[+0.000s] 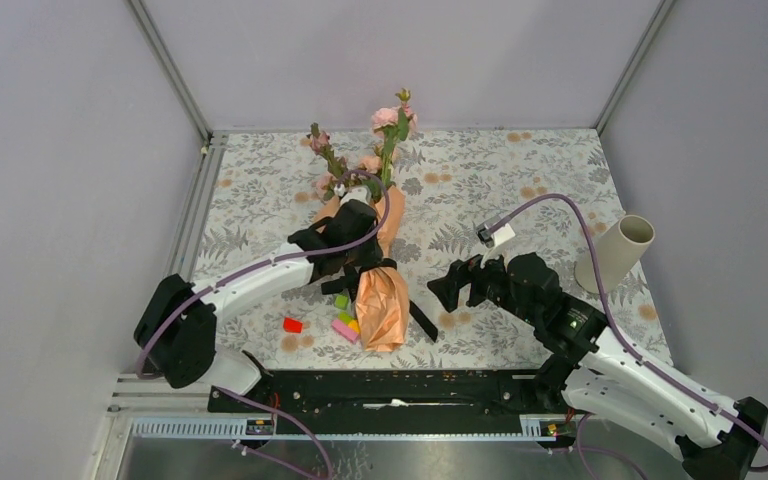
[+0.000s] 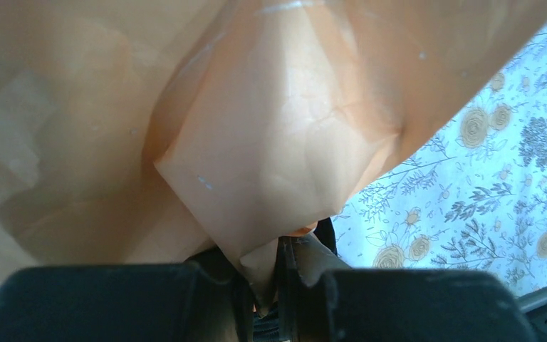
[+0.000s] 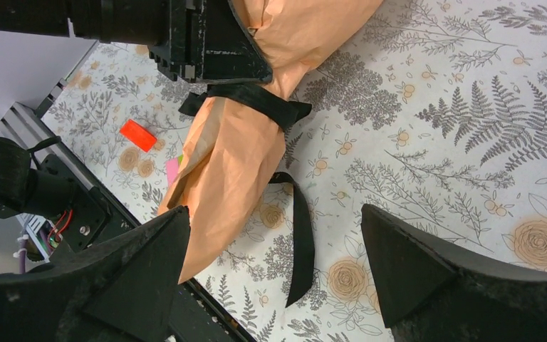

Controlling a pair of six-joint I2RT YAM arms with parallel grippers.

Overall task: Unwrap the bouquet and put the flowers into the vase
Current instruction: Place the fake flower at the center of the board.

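Observation:
My fingers are pinching only paper and the black ribbon is still tied, so my left gripper will open them next to the ribbon knot and let go of the fold of paper (image 2: 261, 273) next.
The bouquet (image 1: 383, 305) is held with its flower end up off the floral tablecloth, its orange paper tied with a black ribbon (image 3: 256, 100). The flowers (image 1: 390, 120) stick out of its far end. My left gripper (image 1: 365, 262) is shut on a fold of the paper (image 2: 256, 142), right beside the ribbon knot. My right gripper (image 1: 447, 285) stands open just right of the bouquet's near end. A loose ribbon tail (image 3: 300, 242) lies on the cloth between its fingers, and nothing is held there. The beige vase (image 1: 615, 252) stands at the right edge.
Small blocks lie left of the bouquet's near end: red (image 1: 292, 324), pink (image 1: 345, 330) and green (image 1: 341, 300). A black rail (image 1: 380, 385) runs along the near table edge. Grey walls close in the left, back and right sides.

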